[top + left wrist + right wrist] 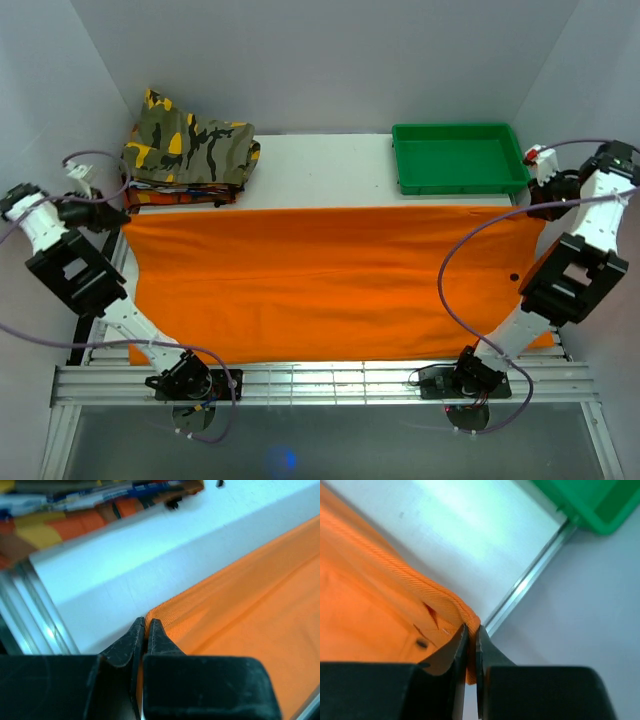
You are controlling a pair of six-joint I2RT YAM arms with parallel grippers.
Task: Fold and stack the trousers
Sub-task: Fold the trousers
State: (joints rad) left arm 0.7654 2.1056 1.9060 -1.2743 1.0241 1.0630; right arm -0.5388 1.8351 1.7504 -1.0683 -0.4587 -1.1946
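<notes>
The right gripper carries the held waistband corner back toward the base next and releases it onto the trousers' cloth [503, 287], as both grippers hold the far edge of the trousers [330, 285] up off the table, ready to be folded over.
The bright-orange trousers [330, 285] hang spread out over the white table, reaching from the left arm to the right arm. My left gripper [118, 217] is shut on the far left corner of the trousers [235, 595]; its fingertips [146, 625] pinch the cloth edge. My right gripper [537, 207] is shut on the far right corner, where the orange hem [440, 597] shows between the fingertips [471, 630] and a dark button lies to their left. Both corners are held high over the table.
A stack of folded garments topped by a camouflage one [190, 150] sits at the back left, also in the left wrist view [75, 510]. A green tray [460, 158] stands at the back right, its corner in the right wrist view [590, 505]. Metal rails edge the table.
</notes>
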